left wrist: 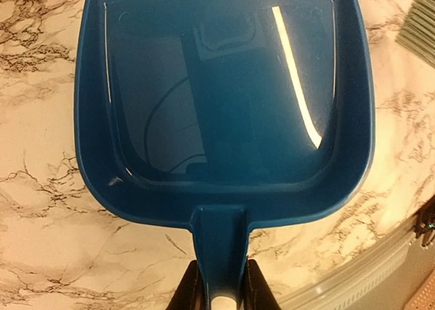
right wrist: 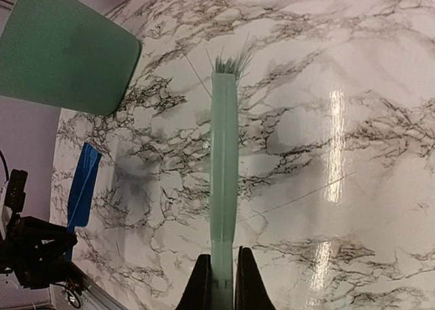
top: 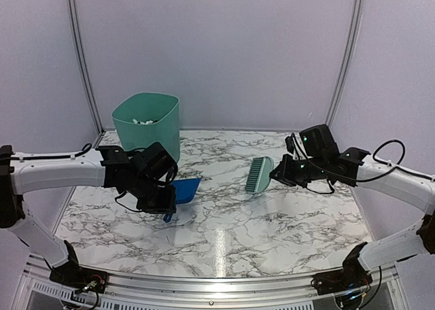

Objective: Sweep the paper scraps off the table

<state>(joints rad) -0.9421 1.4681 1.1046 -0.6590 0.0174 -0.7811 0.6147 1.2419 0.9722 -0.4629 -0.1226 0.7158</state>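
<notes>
I will next move my right gripper down and slightly back to let go of the brush handle, since clear bare marble lies below it toward the table's near bar.
My left gripper [left wrist: 223, 289] is shut on the handle of a blue dustpan [left wrist: 224, 85], whose tray is empty. From above, the dustpan [top: 185, 190] hangs just off the marble table [top: 224, 228] at left centre, in the left gripper [top: 162, 201]. My right gripper [right wrist: 222, 283] is shut on the handle of a mint-green hand brush [right wrist: 223, 160], bristles pointing away. The brush [top: 259, 174] sits right of centre, with the right gripper [top: 279, 174] to the right of it. No paper scraps show on the table. A few pale paper scraps [top: 143, 122] lie inside the bin.
A mint-green bin [top: 163, 130] stands at the back left of the table, just behind the left arm; it also shows in the right wrist view [right wrist: 61, 52]. A metal rail [top: 204, 283] runs along the near edge. White walls enclose the back and sides.
</notes>
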